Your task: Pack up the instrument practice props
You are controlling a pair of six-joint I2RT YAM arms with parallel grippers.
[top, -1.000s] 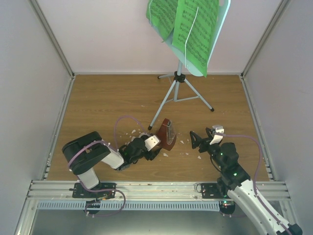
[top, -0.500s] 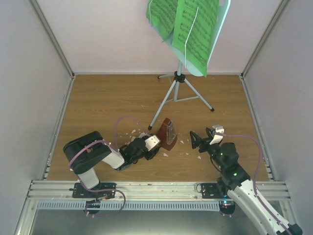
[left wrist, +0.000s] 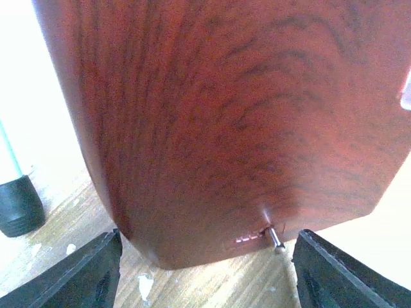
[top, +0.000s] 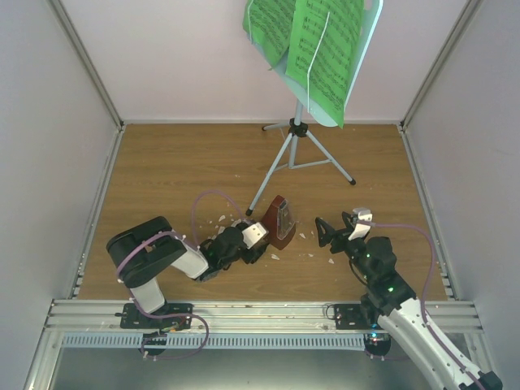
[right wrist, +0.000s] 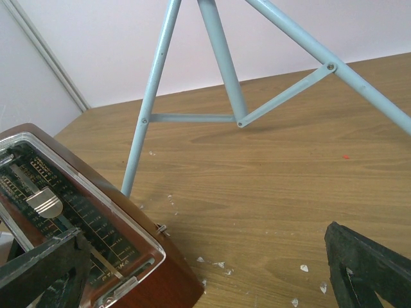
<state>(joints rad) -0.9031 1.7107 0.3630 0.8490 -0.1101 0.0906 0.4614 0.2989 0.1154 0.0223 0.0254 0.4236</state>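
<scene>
My right gripper rises and turns onto the metronome's top next, to its left in the top view, because my left gripper occupies the metronome's base.
The reddish-brown metronome (top: 279, 223) with a clear front stands on the table near the middle. It fills the left wrist view (left wrist: 225, 122) and shows at lower left in the right wrist view (right wrist: 70, 224). My left gripper (top: 258, 244) is closing, its fingers (left wrist: 77, 273) on either side of the small metal pin at the metronome's base, with a gap showing. My right gripper (top: 335, 229) is open and empty, to the metronome's right. The pale blue music stand (top: 299, 130) with tripod legs (right wrist: 221, 70) stands at the back, holding the green sheet-music pages (top: 313, 45).
Small white crumbs (top: 305, 237) lie scattered on the wooden table (top: 162, 179) around the metronome and in the right wrist view (right wrist: 218, 264). White walls enclose the table on three sides. A metal rail (top: 260, 313) runs along the near edge.
The left arm has crept slightly to the right toward the metronome. The right arm, the stand and the pages have not moved.
</scene>
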